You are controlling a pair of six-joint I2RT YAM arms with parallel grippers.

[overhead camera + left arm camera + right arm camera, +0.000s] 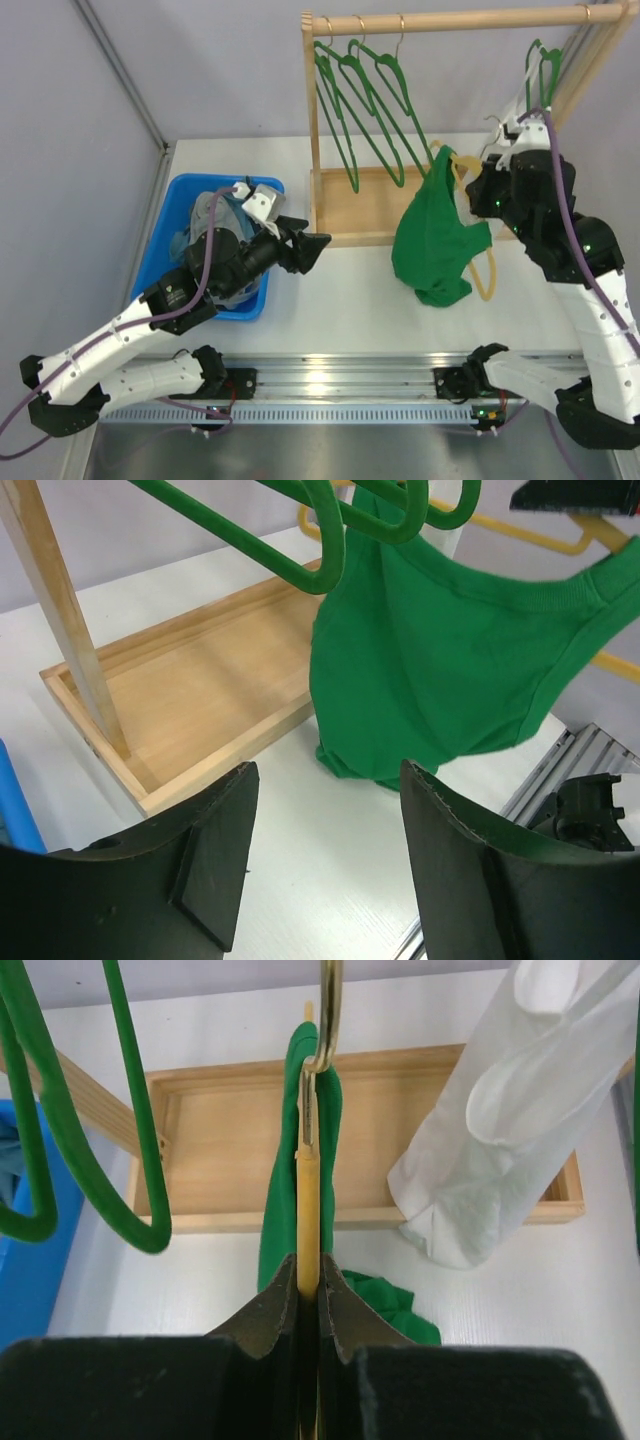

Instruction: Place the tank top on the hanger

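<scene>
My right gripper moves up and outward to the bare part of the rack's bar [530, 17] next and releases the hanger there, because the hanger's metal hook stands free.
The bright green tank top [432, 240] hangs on the yellow hanger [484, 272], held in the air in front of the wooden rack; its hem touches the table. My right gripper [478, 190] is shut on the hanger [308, 1210], whose metal hook [328, 1015] points up. The tank top drapes on both sides of the hanger [280, 1170]. My left gripper [318, 247] is open and empty, high over the table left of the tank top [450, 660]. The left wrist view shows its fingers [215, 860] apart above the bare table.
A wooden rack [330, 120] with a tray base [190, 700] holds several dark green hangers [365, 90]. A white garment [500, 1130] hangs at the right. A blue bin [165, 245] with grey and teal clothes sits at left. A metal rail [340, 385] runs along the near edge.
</scene>
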